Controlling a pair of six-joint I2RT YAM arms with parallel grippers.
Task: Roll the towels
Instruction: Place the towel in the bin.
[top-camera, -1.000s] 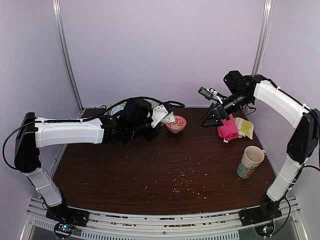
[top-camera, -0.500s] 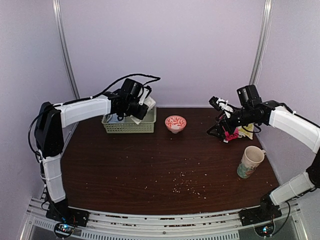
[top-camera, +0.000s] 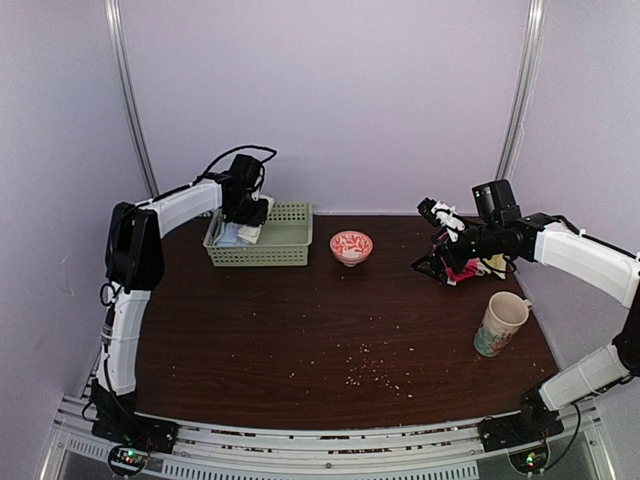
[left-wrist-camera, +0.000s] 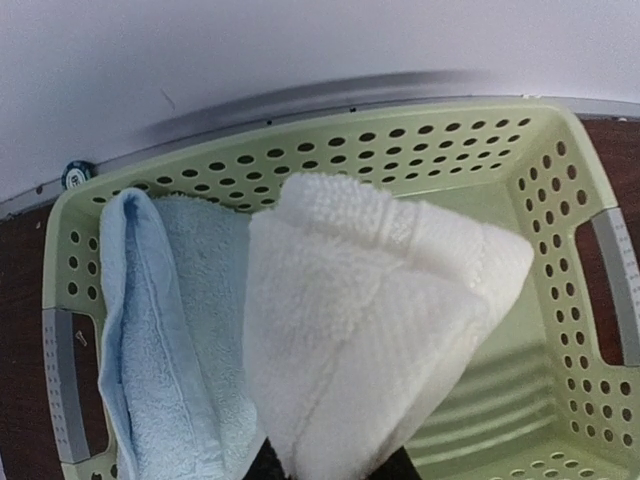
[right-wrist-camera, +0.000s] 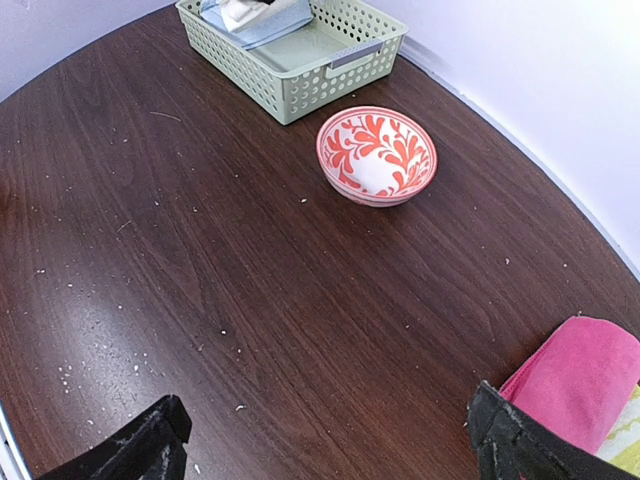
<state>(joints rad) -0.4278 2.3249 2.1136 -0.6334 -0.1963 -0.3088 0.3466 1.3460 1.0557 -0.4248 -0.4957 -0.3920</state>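
My left gripper is above the bare bottom of the basket beside the light blue towel, so next it will go down inside and release the folded white towel.
My left gripper is over the green basket at the back left, shut on a folded white towel that hangs above the basket's inside. A light blue towel lies in the basket's left part. My right gripper is open wide, well above the table, just left of a pink towel. In the right wrist view the pink towel lies on the table, well below the right fingertip, and nothing is between the jaws.
A red-and-white bowl stands right of the basket and shows in the right wrist view. A yellow cloth lies beside the pink towel. A mug stands at the right front. Crumbs dot the table's middle front.
My left arm carried the white towel from beside the bowl back and left to over the basket. My right gripper moved a little toward the front, on the pink towel's left side.
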